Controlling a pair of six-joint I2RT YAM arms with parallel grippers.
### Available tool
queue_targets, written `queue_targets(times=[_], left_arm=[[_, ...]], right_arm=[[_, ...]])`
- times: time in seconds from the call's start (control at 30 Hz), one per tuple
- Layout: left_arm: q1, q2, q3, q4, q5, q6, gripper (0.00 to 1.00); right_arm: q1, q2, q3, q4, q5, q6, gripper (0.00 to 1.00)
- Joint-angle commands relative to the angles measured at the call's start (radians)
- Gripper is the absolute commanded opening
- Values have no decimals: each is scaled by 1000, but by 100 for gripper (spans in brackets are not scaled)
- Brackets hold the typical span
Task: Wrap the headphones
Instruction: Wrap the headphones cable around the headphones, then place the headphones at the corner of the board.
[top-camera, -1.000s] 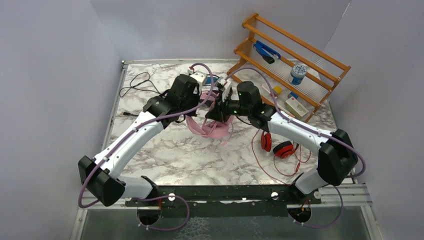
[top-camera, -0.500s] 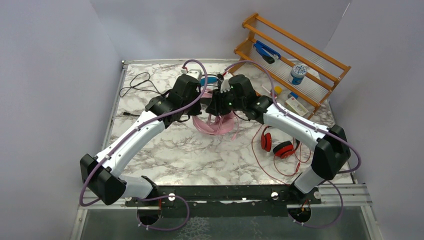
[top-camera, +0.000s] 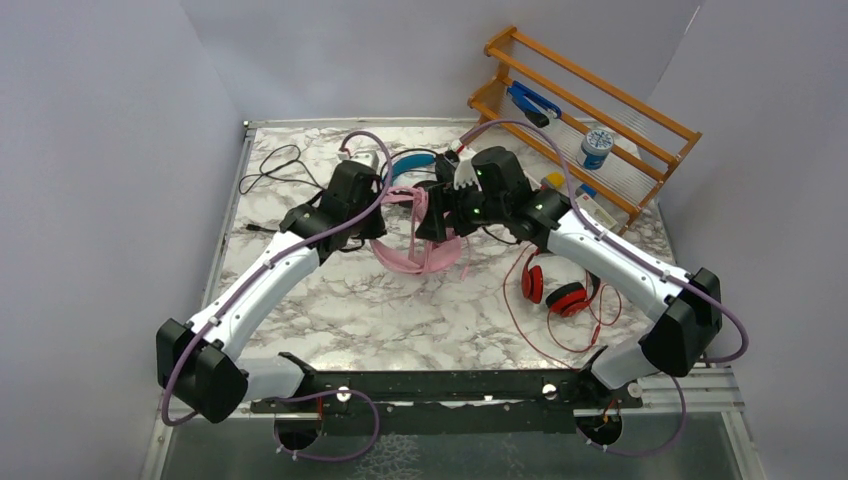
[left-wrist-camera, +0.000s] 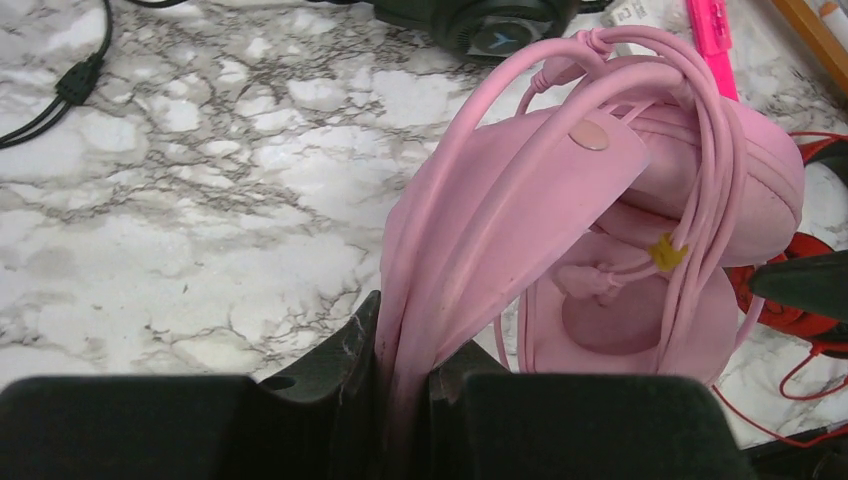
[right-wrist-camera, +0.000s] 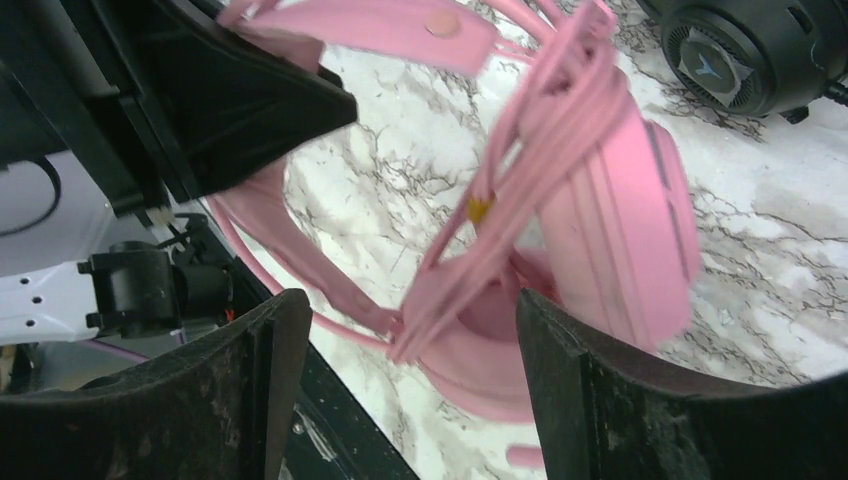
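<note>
Clear marble by the black plug (top-camera: 247, 257) lies below my left gripper, to its left in the top view, so it should move sideways and down to release the headband.
The pink headphones (top-camera: 424, 246) hang just over the marble table's middle, their cable looped in several turns over the earcups (left-wrist-camera: 640, 190). My left gripper (left-wrist-camera: 405, 372) is shut on the pink headband, which runs straight up from between its jaws. My right gripper (right-wrist-camera: 408, 385) stands open right beside the pink earcups (right-wrist-camera: 620, 230), its fingers on either side of the cable bundle without touching it. The black headphones with a blue headband (top-camera: 411, 160) lie just behind; one black earcup (right-wrist-camera: 750, 50) shows. The red headphones (top-camera: 558, 294) lie at the right.
An orange rack (top-camera: 600, 120) with a blue-lidded jar and small items stands at the back right. A black cable (top-camera: 276, 166) curls at the back left. The red headphones' thin red cable (top-camera: 524, 322) trails toward the front right.
My right gripper has opened and let go of the pink cable. The left gripper has drawn left with the headband, still shut on it.
</note>
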Motion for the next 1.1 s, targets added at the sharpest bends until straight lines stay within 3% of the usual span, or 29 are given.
queue_targets(times=[0.0, 0.27, 0.4, 0.5, 0.73, 0.9, 1.07], left_arm=[[63, -114, -54, 105, 57, -49, 0], [273, -288, -310, 121, 75, -128, 0], [391, -394, -411, 124, 17, -224, 0], [503, -440, -474, 131, 38, -250, 0], [800, -489, -536, 55, 4, -274, 0], [895, -469, -515, -65, -145, -373, 0], [918, -471, -532, -107, -236, -454, 0]], right_arm=[[-5, -14, 55, -99, -31, -49, 81], [-5, -106, 59, -55, 21, -130, 91], [-5, -118, -31, 26, -59, -116, 91], [-4, -121, -86, 56, -140, -111, 91], [-5, -164, -126, 29, -155, -143, 92], [-5, -176, -151, 44, -249, -112, 91], [-5, -190, -157, 31, -255, -119, 92]])
